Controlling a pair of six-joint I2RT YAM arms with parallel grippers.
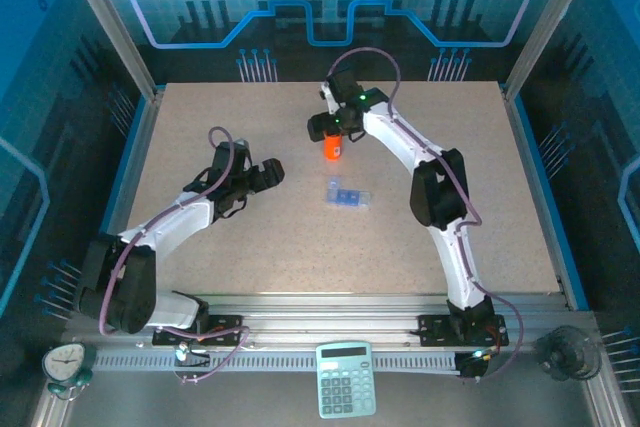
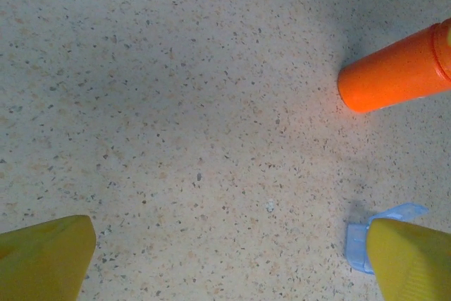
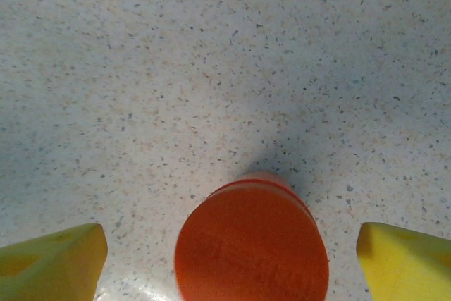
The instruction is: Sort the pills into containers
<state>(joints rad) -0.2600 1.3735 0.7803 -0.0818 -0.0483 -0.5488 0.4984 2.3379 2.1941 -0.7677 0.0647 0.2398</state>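
Observation:
The open fingers already stand on either side with gaps, so the robot's right gripper will next go down around the round top of the orange bottle (image 1: pixel 333 148) (image 3: pixel 251 244) and close on it.
An orange bottle (image 1: pixel 333 148) stands upright on the speckled table (image 1: pixel 200 147), its round top (image 3: pixel 251 244) facing my right wrist camera. My right gripper (image 1: pixel 334 130) hovers over it, open. Its yellow fingers (image 3: pixel 53 259) sit either side of the bottle with a gap on each side. The containers, a small translucent blue pill box (image 1: pixel 347 195), lie flat just in front of the bottle. My left gripper (image 1: pixel 264 176) stands open to the left of the box; the box's corner (image 2: pixel 361 239) peeks out beside its right finger (image 2: pixel 412 259). The pills are out of view.
A tiny white speck (image 2: pixel 269 205) lies on the table between the left fingers. The orange bottle (image 2: pixel 394 75) shows at the upper right of the left wrist view. A calculator (image 1: pixel 345 379) and a small clock (image 1: pixel 66 362) sit on the rail in front of the arm bases.

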